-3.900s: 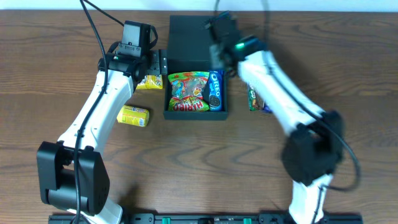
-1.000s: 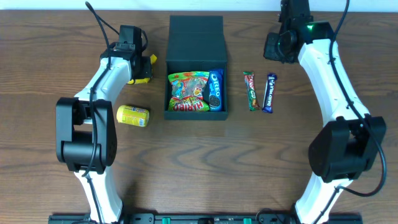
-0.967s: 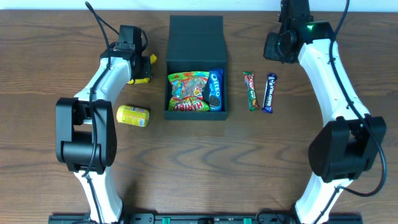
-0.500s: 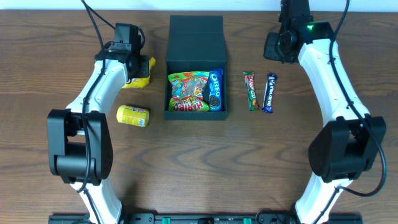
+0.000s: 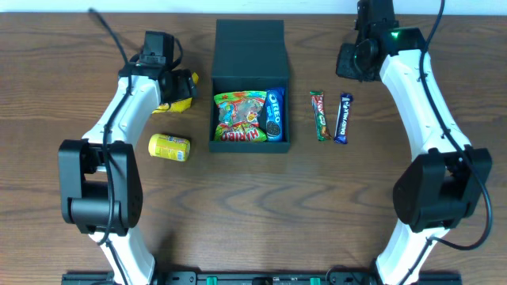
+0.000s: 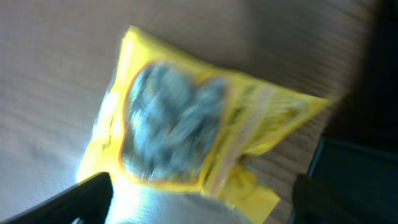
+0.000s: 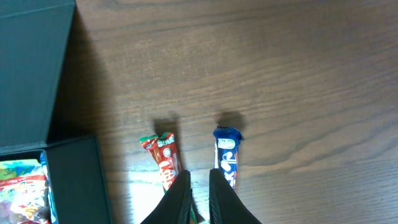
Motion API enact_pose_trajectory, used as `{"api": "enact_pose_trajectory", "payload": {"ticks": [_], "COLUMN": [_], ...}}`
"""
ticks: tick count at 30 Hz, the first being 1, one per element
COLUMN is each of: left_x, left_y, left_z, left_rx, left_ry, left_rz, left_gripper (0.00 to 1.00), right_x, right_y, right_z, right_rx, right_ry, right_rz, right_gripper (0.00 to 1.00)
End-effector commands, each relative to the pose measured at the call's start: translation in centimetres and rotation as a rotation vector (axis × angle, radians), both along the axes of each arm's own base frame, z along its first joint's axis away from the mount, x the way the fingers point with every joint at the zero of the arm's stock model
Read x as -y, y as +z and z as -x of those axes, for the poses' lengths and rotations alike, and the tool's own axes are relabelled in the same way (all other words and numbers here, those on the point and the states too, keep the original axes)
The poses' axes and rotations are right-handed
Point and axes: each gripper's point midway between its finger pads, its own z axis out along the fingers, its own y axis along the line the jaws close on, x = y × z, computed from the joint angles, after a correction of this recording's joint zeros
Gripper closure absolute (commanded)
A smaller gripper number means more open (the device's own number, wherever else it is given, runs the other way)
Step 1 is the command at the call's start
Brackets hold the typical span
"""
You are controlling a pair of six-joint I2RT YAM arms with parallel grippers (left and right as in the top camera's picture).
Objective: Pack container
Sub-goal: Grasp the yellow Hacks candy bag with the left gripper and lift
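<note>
I will turn my left gripper before I grab, and then I will lower it onto the yellow snack packet's side away (image 5: 168,104) (image 6: 157,119) from the container.
The dark green container (image 5: 219,103) stands open at the table's centre, its lid (image 5: 249,38) folded back. A colourful gummy bag (image 5: 240,116) and a blue Oreo pack (image 5: 274,113) lie inside it. My left gripper (image 5: 166,77) is open and hangs over a yellow snack packet (image 5: 181,87) just left of the container. In the blurred left wrist view the packet (image 6: 186,118) lies ahead of the wide-spread fingers (image 6: 205,208). My right gripper (image 5: 354,60) is shut and empty at the back right. Its fingers (image 7: 199,190) point between a red bar (image 7: 166,158) and a blue bar (image 7: 226,152).
A small yellow pack (image 5: 169,147) lies on the table at the front left of the container. The red bar (image 5: 320,115) and blue bar (image 5: 342,119) lie side by side to the right of the container. The container's corner (image 6: 348,180) shows in the left wrist view.
My right arm left the container and swung to the back right, then held still. My left arm shifted a little left, so more of the yellow packet shows.
</note>
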Motion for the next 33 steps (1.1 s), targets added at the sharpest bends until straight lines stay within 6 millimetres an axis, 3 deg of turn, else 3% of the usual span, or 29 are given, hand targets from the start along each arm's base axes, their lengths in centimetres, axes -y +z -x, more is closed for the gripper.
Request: {"api": "enact_pose_trajectory", "payload": {"ticks": [1,3,7,11,25,33], "left_x": [-1.5,-1.8,-1.8,-1.9,-0.5,-1.4], "left_y": [0.9,0.7,0.8,0.7,-4.8,-6.6], "left_z": [0.5,1.0,0.5,-1.0,-0.2,-0.4], "left_rx": [0.021,0.011,0.038,0.086,-0.083,-0.089], "left_ry": [0.523,0.737,0.948,0.953,0.966,0.982], "left_rz": [0.205,0.290,0.388,0.419,0.458,0.439], "left_gripper": [0.05,0.05,0.05,0.05,0.05,0.05], "right_x": [0.1,-0.1,-0.4,-0.5,-0.5,-0.5], "right_y": [-0.1,-0.1,-0.2,-0.2,-0.2,-0.2], "right_z": [0.2,0.2,0.3,0.3,0.3,0.3], "right_rx": [-0.007,-0.009,-0.014,-0.014,-0.012,-0.012], "right_ry": [-0.011,-0.007,0.002,0.003,0.002,0.002], "right_rz": [0.002,-0.005,-0.025,-0.025,-0.025,-0.024], "right_gripper": [0.89,0.88,0.88,0.87,0.85,0.84]}}
